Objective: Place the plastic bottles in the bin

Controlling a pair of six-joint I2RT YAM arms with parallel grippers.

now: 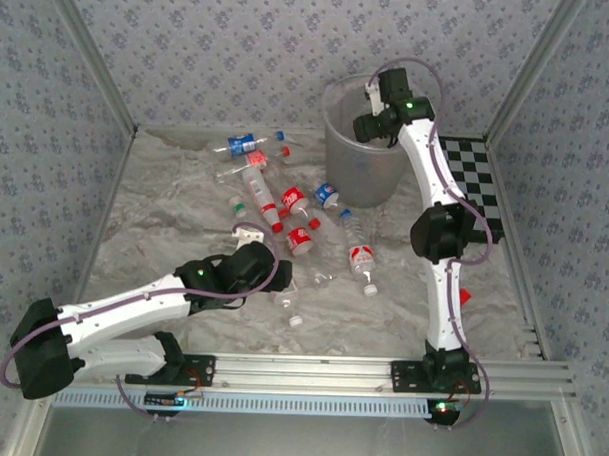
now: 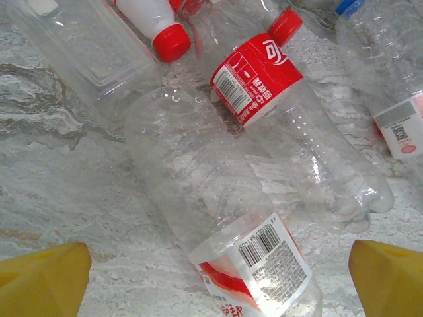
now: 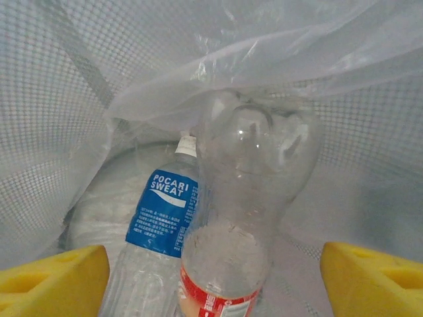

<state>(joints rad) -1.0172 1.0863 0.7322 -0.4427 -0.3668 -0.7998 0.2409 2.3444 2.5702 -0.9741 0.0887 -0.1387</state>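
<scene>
My left gripper should next move down and back around the clear bottle's barcode label (image 1: 287,299) (image 2: 259,265), which is below and slightly back between its open fingers, then close.
Several plastic bottles (image 1: 292,201) lie scattered on the marble table between the arms. My left gripper (image 1: 252,242) hovers over the near ones. Its yellow fingers (image 2: 46,277) stand wide open on either side of a clear bottle with a red-and-white barcode label (image 2: 254,264), not touching it. A red-labelled, red-capped bottle (image 2: 259,80) lies just beyond. My right gripper (image 1: 373,125) hangs open over the bin (image 1: 339,154). Between its spread fingers (image 3: 56,281) is a clear red-labelled bottle (image 3: 228,264), untouched, inside the liner bag. A blue Pocari Sweat bottle (image 3: 162,211) lies beside it in the bin.
A checkerboard (image 1: 476,189) lies right of the bin, against the right wall. A small red block (image 1: 464,296) sits by the right arm. A white-capped clear bottle (image 1: 294,320) lies near the front. Patterned walls close in three sides; an aluminium rail (image 1: 319,374) runs along the front.
</scene>
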